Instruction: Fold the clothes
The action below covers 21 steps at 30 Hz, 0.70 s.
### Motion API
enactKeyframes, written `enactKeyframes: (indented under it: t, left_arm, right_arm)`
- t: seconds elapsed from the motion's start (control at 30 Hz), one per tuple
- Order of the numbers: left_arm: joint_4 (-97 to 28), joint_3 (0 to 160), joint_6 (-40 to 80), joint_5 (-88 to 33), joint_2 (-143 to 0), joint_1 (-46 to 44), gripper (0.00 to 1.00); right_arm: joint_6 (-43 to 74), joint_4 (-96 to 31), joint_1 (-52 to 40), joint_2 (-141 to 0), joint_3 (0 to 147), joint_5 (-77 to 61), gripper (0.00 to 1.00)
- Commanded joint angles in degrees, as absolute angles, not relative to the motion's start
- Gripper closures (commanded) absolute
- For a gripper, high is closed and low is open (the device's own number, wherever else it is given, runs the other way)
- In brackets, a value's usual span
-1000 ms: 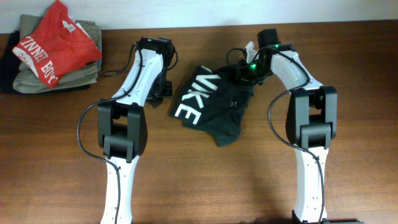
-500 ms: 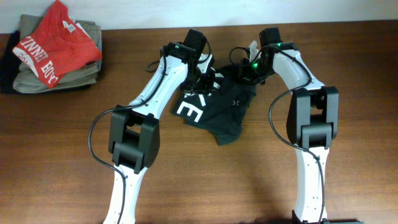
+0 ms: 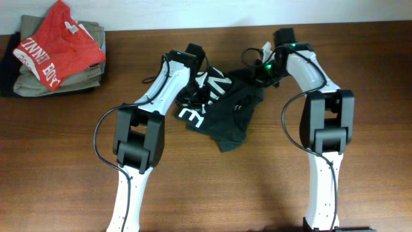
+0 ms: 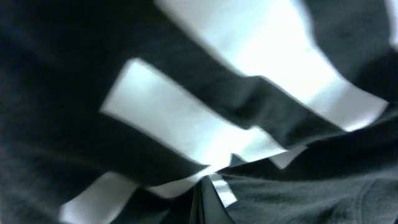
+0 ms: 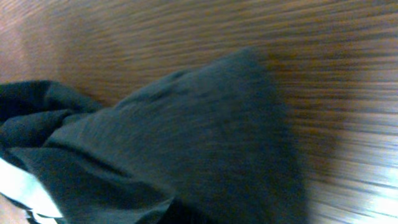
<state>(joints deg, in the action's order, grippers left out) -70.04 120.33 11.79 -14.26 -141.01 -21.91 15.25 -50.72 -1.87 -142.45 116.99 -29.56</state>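
My left gripper should move onto the shirt's plain near part next and draw it back toward my base, because the shirt (image 4: 186, 118) still lies in folds.
The dark charcoal T-shirt (image 3: 233, 111) lies crumpled at the table's back centre, with parts of its white "NIKE" lettering (image 3: 193, 116) showing on its left side. My left gripper (image 3: 196, 96) is down on the shirt's left part. In the left wrist view the fingers (image 4: 202, 208) are pinched together on the lettered fabric (image 4: 186, 118). My right gripper (image 3: 256, 72) is at the shirt's upper right corner. In the blurred right wrist view the dark cloth (image 5: 205, 143) fills the lower left of the frame and wraps over the fingertips (image 5: 180, 214).
A red T-shirt with white lettering (image 3: 55, 42) lies on folded khaki-olive garments (image 3: 84, 77) at the back left corner. The table is brown wood (image 3: 64, 161), also seen in the right wrist view (image 5: 186, 37).
My left gripper has moved from beside the shirt's left edge onto the shirt and closed on the lettered part, bunching it. The right gripper has stayed at the shirt's upper right corner.
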Motion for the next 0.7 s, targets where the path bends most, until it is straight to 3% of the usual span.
enactKeyframes:
  t: [0.0,0.37,0.67]
  left_arm:
    - [-71.68,119.77,12.12,-4.82,-141.6,-18.9,1.0]
    - [-74.87,122.87,11.9,-2.61,-128.03,-19.73,0.99]
    - [-74.41,115.68,11.94,-12.75,-127.39,-27.05,0.97]
  right_arm:
    - [15.49,-51.64,1.96,-143.17,117.34,-22.94,0.96]
    - [15.29,-57.06,3.44,-129.95,121.58,-21.82,0.96]
    - [13.52,-59.75,-0.16,-129.01,120.51,-22.68,0.96]
